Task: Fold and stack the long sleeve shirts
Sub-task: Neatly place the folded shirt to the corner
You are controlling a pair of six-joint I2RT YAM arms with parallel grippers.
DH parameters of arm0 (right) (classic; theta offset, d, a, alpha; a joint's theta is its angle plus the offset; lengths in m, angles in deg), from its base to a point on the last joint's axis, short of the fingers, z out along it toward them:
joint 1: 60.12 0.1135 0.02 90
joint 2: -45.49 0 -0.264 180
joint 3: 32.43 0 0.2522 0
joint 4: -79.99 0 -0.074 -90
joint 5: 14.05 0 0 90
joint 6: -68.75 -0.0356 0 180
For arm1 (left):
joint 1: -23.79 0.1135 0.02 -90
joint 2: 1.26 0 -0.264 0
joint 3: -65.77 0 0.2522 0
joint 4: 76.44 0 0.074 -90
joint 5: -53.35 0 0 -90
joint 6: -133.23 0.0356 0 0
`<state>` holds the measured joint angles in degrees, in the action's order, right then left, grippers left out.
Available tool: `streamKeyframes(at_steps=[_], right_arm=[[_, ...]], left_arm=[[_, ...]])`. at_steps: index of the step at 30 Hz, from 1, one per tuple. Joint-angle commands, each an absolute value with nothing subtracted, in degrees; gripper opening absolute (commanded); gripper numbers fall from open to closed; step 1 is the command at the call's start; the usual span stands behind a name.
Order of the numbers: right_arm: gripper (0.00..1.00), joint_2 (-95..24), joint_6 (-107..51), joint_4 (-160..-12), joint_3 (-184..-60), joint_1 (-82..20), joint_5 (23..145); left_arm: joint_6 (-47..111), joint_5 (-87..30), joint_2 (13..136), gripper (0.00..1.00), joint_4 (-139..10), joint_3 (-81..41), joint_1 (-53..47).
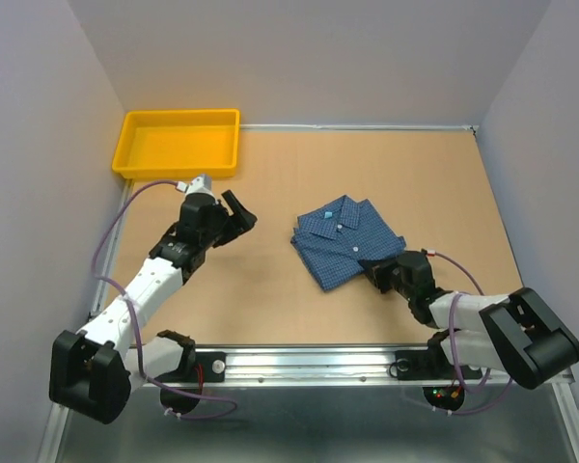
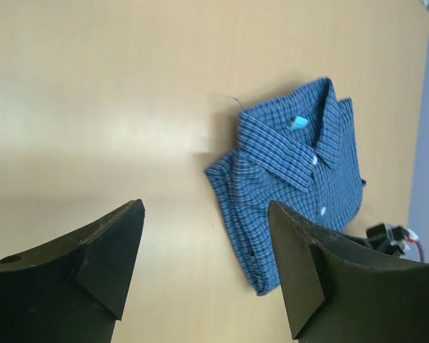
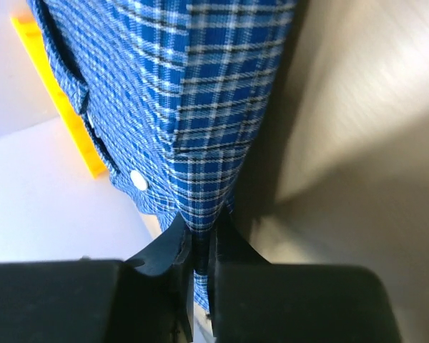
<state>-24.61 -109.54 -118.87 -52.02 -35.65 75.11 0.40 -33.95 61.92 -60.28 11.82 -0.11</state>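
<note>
The shirt (image 1: pixel 342 241) is folded, so my right gripper will next slide it outward into the empty far corner, away from the yellow bin.
A blue small-check long sleeve shirt (image 1: pixel 342 241) lies folded on the tan table, collar toward the back. It also shows in the left wrist view (image 2: pixel 293 179) and fills the right wrist view (image 3: pixel 193 100). My right gripper (image 1: pixel 374 268) is shut on the shirt's near right edge; the cloth is pinched between its fingers (image 3: pixel 173 250). My left gripper (image 1: pixel 239 214) is open and empty, held above the table to the left of the shirt, its fingertips (image 2: pixel 118 243) wide apart.
A yellow bin (image 1: pixel 135 145) stands at the back left corner, and part of it shows in the right wrist view (image 3: pixel 57 93). Grey walls enclose the table on three sides. A metal rail (image 1: pixel 309 365) runs along the near edge.
</note>
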Motion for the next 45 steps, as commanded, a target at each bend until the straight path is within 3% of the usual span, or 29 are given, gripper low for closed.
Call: streamKeyframes(at_steps=[1,10,20,23,32,40,41,43,44,45], right_arm=[[0.01,-26.75,-108.71,-121.31,-57.96,-35.42,67.35],[0.01,-40.28,-105.55,-122.1,-68.51,-48.76,65.32],[0.01,-66.38,-93.15,-123.51,-93.02,-75.29,90.35],[0.0,-71.48,-89.73,-122.81,-102.85,-78.48,96.66],[0.01,-82.64,-88.84,-114.46,-123.5,-83.06,96.96],[0.01,-88.81,-85.59,-107.16,-134.08,-83.23,96.53],[0.09,-88.63,-85.33,-106.99,-133.91,-83.41,96.35],[0.37,-88.11,-84.36,-106.46,-133.38,-83.58,96.34],[0.56,-86.88,-84.1,-106.02,-132.77,-83.58,96.78],[0.62,-86.09,-83.92,-105.93,-131.28,-83.58,97.22]], left_arm=[[9.2,-37.09,57.2,0.81,-50.82,7.19,5.31],[17.03,-31.3,53.32,0.8,-52.13,8.23,17.8],[19.14,-24.17,55.52,0.79,-58.9,12.46,22.73],[19.5,-24.08,55.96,0.79,-58.81,12.19,23.26],[19.67,-22.32,57.63,0.79,-59.6,12.46,26.33],[19.93,-21.62,58.86,0.78,-59.69,12.46,27.39],[19.94,-21.62,59.03,0.78,-59.69,12.37,27.48],[20.02,-21.53,59.04,0.78,-59.69,12.46,27.56],[20.11,-21.36,58.86,0.78,-59.69,12.54,27.57],[20.02,-21.36,58.86,0.78,-59.69,12.46,27.57]])
